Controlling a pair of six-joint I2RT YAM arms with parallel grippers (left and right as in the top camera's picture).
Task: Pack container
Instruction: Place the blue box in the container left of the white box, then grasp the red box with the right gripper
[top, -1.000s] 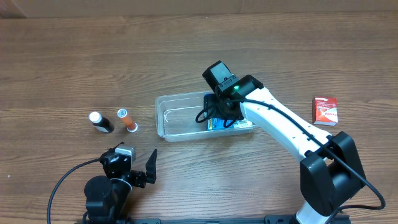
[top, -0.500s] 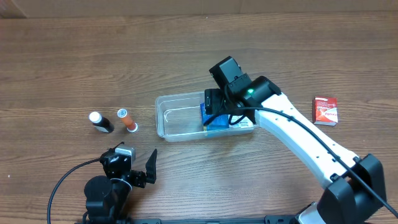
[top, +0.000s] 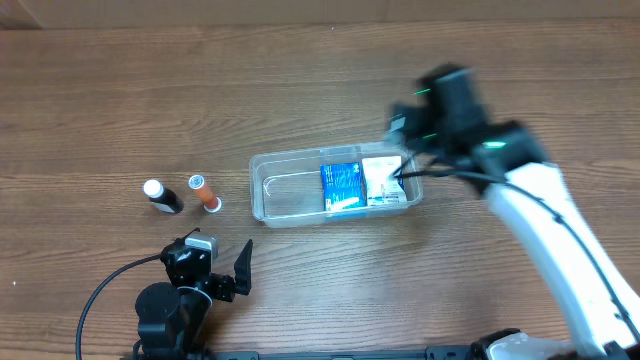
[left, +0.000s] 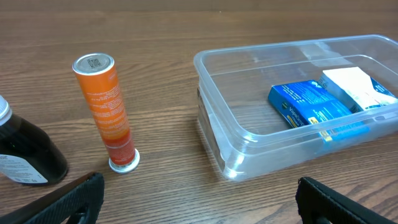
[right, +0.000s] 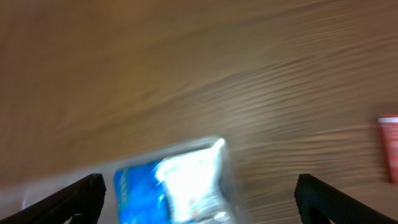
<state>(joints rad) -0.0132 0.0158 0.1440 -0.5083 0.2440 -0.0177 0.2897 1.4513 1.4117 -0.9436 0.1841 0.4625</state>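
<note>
My right gripper will next swing open past the tub toward the right in the wrist view and go down onto the red box (right: 390, 148), which still lies unpacked outside.
The container (top: 285, 190) is a clear tub at the table's middle. A blue box (top: 342, 186) and a white box (top: 383, 181) lie side by side in its right half. My right gripper (top: 408, 160) hangs blurred above the tub's right end, open and holding nothing. In the right wrist view the fingers of the right gripper (right: 199, 199) stand wide apart over the blue box (right: 134, 193) and white box (right: 189, 180). My left gripper (top: 208, 262) rests open at the near left. From there the left gripper (left: 199, 199) faces the container (left: 217, 124).
An orange tube (top: 205, 192) and a dark bottle with a white cap (top: 162, 196) stand left of the tub. In the left wrist view the orange tube (left: 106, 112) stands cap-down beside the dark bottle (left: 25, 155). A red box (top: 524, 177) lies at the far right.
My right gripper opened and let go of the blue box inside the tub, then rose and swung to the right. The left arm has not moved.
</note>
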